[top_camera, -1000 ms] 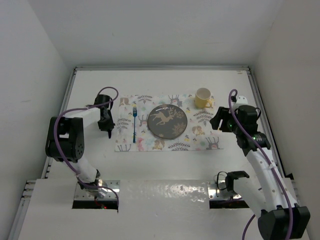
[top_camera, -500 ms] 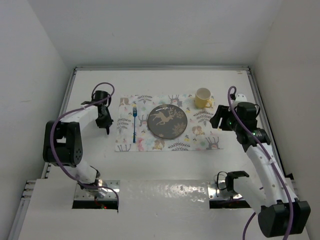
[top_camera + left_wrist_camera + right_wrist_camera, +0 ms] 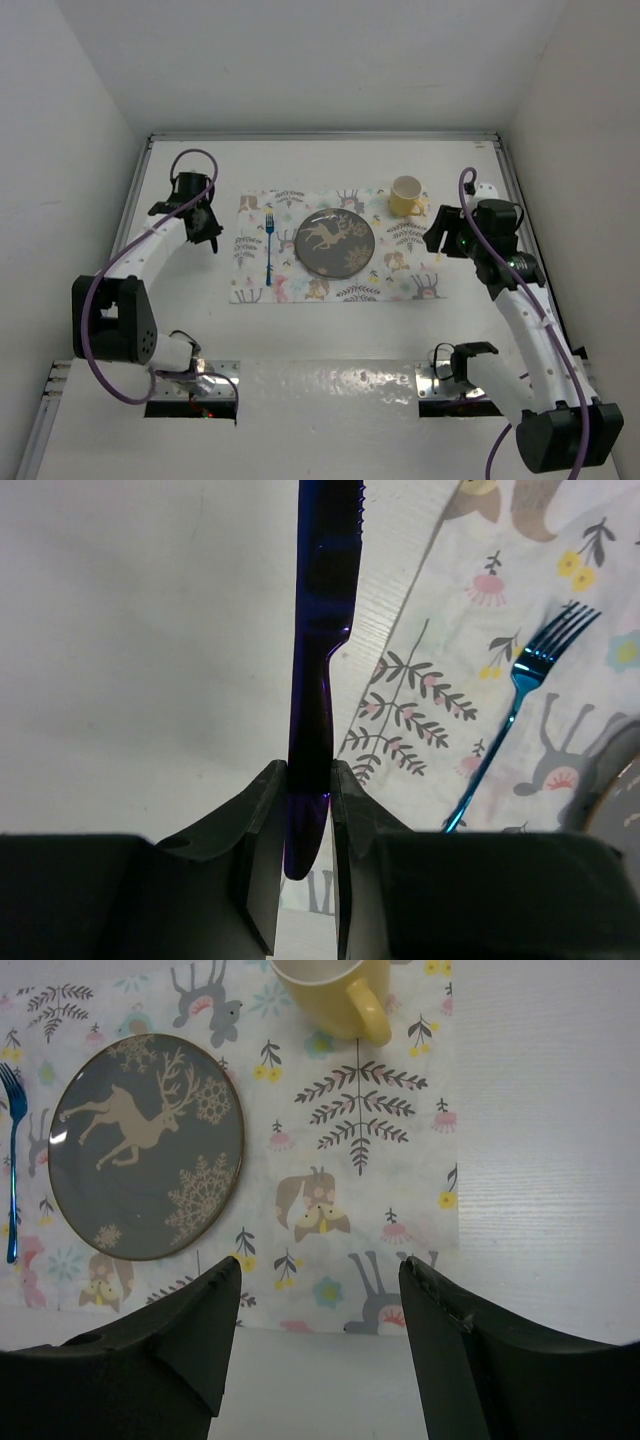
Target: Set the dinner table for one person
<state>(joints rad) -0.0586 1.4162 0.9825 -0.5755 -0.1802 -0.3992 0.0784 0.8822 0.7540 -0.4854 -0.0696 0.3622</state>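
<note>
The left gripper crosses right in the top view to the free mat beside the plate [image 3: 335,243], opposite the fork, next, then lowers and releases the knife.
The white dinner table [image 3: 330,165] carries a deer-printed cloth mat [image 3: 400,262]. On the mat lie a dark deer plate [image 3: 335,243], a blue fork [image 3: 268,250] to its left and a yellow mug [image 3: 405,195] at the far right. My left gripper [image 3: 203,225] hovers left of the mat's far left corner. In the left wrist view it [image 3: 309,770] is shut on the handle of a dark blue knife [image 3: 320,630] whose blade points away. My right gripper [image 3: 437,240] is open and empty over the mat's right edge [image 3: 320,1270].
Metal rails [image 3: 515,200] line the table's sides, with white walls close behind them. The right wrist view shows the plate [image 3: 145,1145], mug [image 3: 330,990], fork [image 3: 12,1160] and bare tabletop [image 3: 540,1110] right of the mat. The fork [image 3: 510,710] also shows in the left wrist view.
My left arm has lifted the knife almost straight up, left of the mat. The right arm has barely moved.
</note>
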